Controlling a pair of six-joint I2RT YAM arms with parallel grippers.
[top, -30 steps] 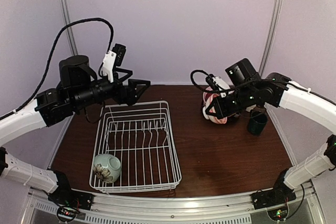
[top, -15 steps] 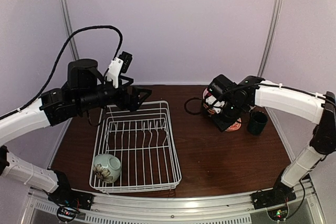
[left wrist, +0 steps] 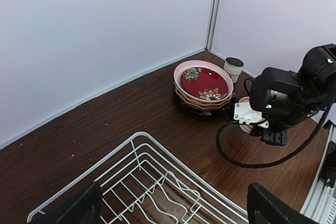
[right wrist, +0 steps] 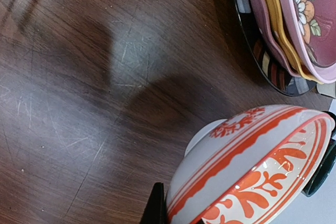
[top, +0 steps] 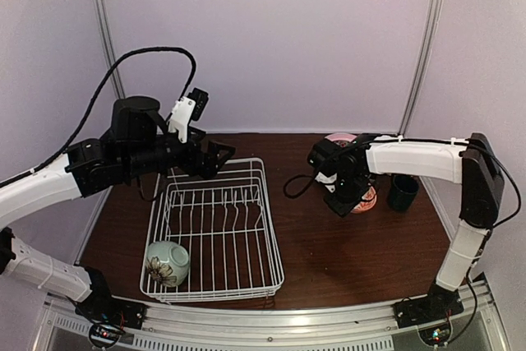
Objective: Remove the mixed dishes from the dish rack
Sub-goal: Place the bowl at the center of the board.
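Note:
The bare tabletop before the plate stack (top: 360,216) (right wrist: 181,142) lies below my right gripper. The white bowl comes down with that gripper next, which sets it down and releases its rim.
The white wire dish rack (top: 215,228) sits left of centre and holds a pale-green floral bowl (top: 168,262) in its near-left corner. My left gripper (top: 219,156) hovers open over the rack's far edge (left wrist: 157,153), with nothing between its fingers (left wrist: 71,211). My right gripper (top: 347,200) is shut on the rim of a white bowl with an orange-red pattern (right wrist: 252,166), tilted low over the table in front of a stack of plates (top: 341,139). In the right wrist view one dark finger (right wrist: 157,205) shows at the bowl's edge; the other is mostly hidden.
The plate stack (left wrist: 203,85) has a pink-rimmed dark-red floral plate on top. A small white cup (left wrist: 233,69) stands behind it by the back wall. A dark mug (top: 403,192) stands right of the held bowl. A black cable (left wrist: 236,153) loops beside the right wrist.
The right arm has swung round and carried the patterned bowl down and a little right, from beside the plate stack to in front of it. The left gripper has drifted slightly right.

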